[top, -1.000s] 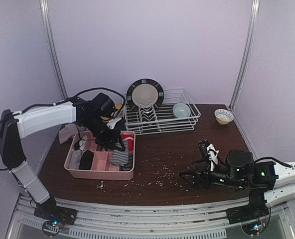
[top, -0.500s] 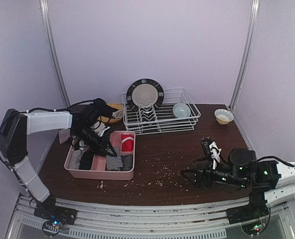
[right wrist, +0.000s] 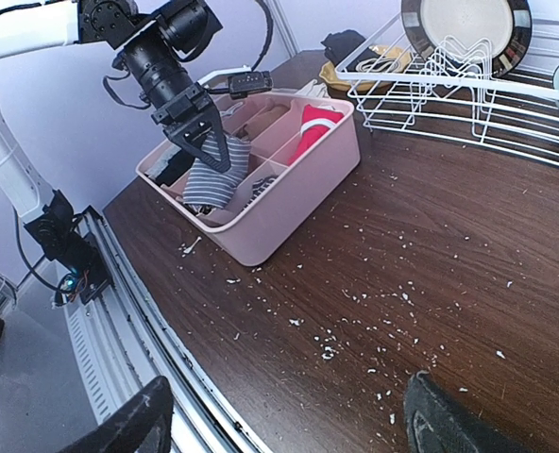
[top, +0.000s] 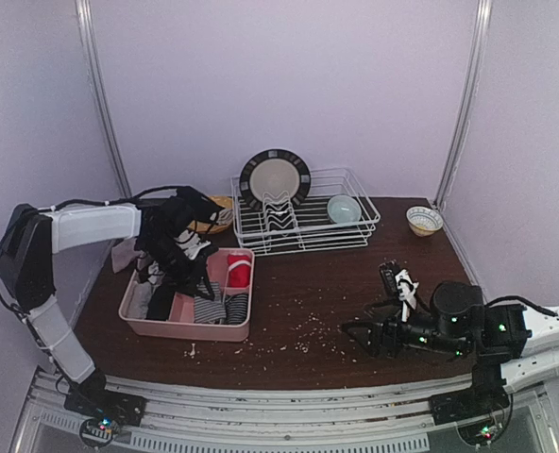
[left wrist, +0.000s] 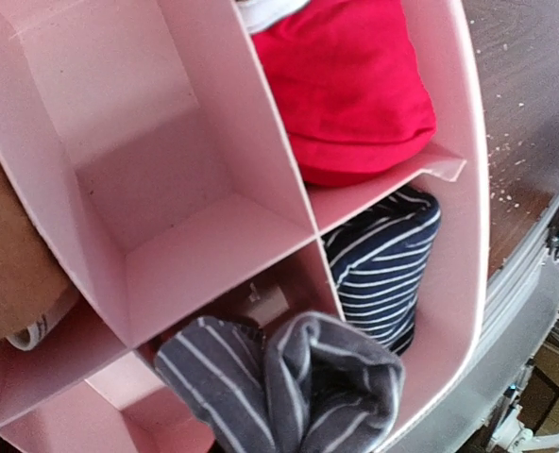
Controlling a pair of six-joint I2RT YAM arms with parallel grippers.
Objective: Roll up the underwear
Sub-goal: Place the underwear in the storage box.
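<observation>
Next, my left gripper will go down into the tray's near section point(left wrist: 261, 300) beside the navy striped roll point(left wrist: 383, 264) to release the grey roll, because that section still stands empty.
A pink divided tray point(top: 180, 329) sits at the table's left and holds rolled underwear: a red roll point(top: 239, 274) and a navy striped roll point(left wrist: 383, 264). My left gripper point(top: 183, 276) is low over the tray's middle compartments, shut on a rolled grey striped underwear point(left wrist: 298, 387). The roll hangs over a near compartment and hides my fingertips in the left wrist view. The right wrist view shows that gripper point(right wrist: 207, 151) pinching the grey roll point(right wrist: 213, 181). My right gripper point(top: 355, 336) is open and empty, low over the bare table point(right wrist: 431, 245) at the right.
A white wire dish rack point(top: 303, 226) with a plate point(top: 275, 177) and a blue bowl point(top: 344, 208) stands at the back. A small bowl point(top: 424, 220) sits back right. White crumbs point(top: 308, 330) lie scattered on the table. Brown cloth point(left wrist: 10, 274) fills a left compartment.
My left gripper has carried the grey striped roll from the tray's right side leftward and down to its middle. The tray has shifted slightly. The right arm has barely moved.
</observation>
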